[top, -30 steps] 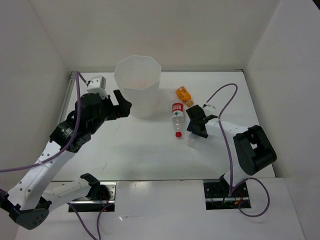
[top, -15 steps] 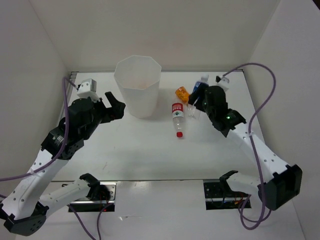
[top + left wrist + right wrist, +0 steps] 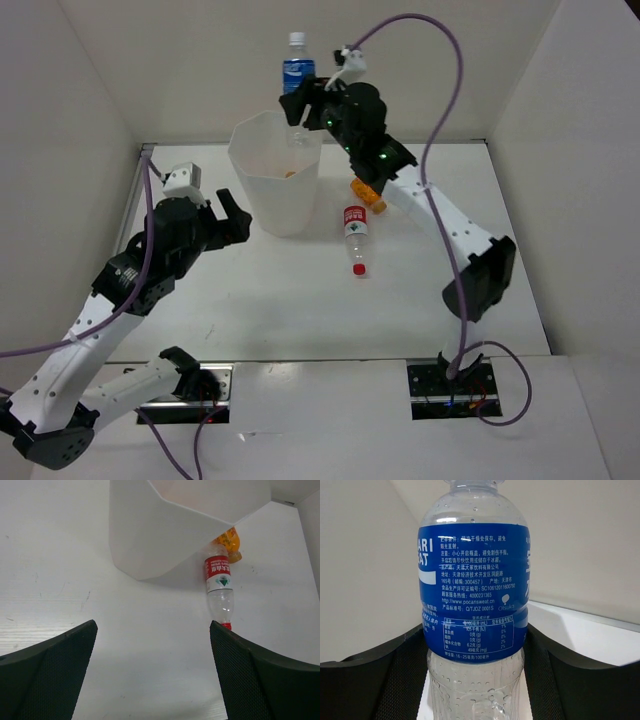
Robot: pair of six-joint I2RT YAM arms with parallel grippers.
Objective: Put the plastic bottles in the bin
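Note:
The clear bottle hangs by the bin's rim, so I will move my right gripper to the left in the top view, over the bin's opening (image 3: 262, 146), and let the bottle go.
My right gripper (image 3: 303, 108) is shut on the clear bottle with the blue label (image 3: 296, 70), holding it upright, raised beside the far right rim of the white bin (image 3: 272, 190); the bottle fills the right wrist view (image 3: 472, 595). An orange bottle (image 3: 289, 173) lies inside the bin. The clear bottle with red label and red cap (image 3: 355, 238) lies on the table right of the bin, also in the left wrist view (image 3: 218, 587). Another orange bottle (image 3: 368, 192) lies behind it. My left gripper (image 3: 235, 213) is open and empty, left of the bin.
White walls enclose the table on the left, back and right. The right arm's purple cable (image 3: 440, 90) loops high over the back right. The bin's wall (image 3: 165, 535) fills the upper left wrist view.
My right gripper has lifted the blue-label bottle from the table right of the bin and carried it up and left to the bin's rim. My left gripper shifted slightly.

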